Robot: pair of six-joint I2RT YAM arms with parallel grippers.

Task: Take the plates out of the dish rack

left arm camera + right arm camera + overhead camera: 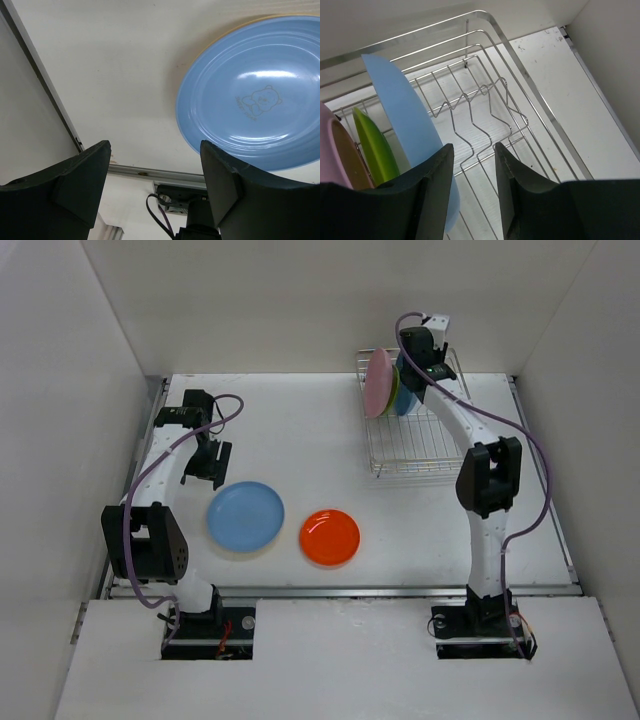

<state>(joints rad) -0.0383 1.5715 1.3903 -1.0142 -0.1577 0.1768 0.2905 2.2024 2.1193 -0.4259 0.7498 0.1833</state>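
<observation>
The blue plate is outside the gap between my fingers, so next I will lift my right gripper and then lower it astride the plate's rim (404,386) (423,141).
The silver wire dish rack (412,440) stands at the back right. Three plates stand on edge at its far end: pink (378,382), lime green (393,392), blue (407,398). My right gripper (430,370) is open and empty just right of the blue plate. In the right wrist view my right gripper (472,155) hangs over the rack wires (485,100), with the blue plate (400,110) beside its left finger, then the green (372,145) and the pink (330,145). My left gripper (207,465) is open and empty above a flat blue plate (245,516).
A red-orange plate (330,537) lies flat at the front centre. In the left wrist view my left gripper (155,150) is near the blue plate (255,95), which rests on a yellow-orange plate whose rim (235,27) peeks out. White walls enclose the table.
</observation>
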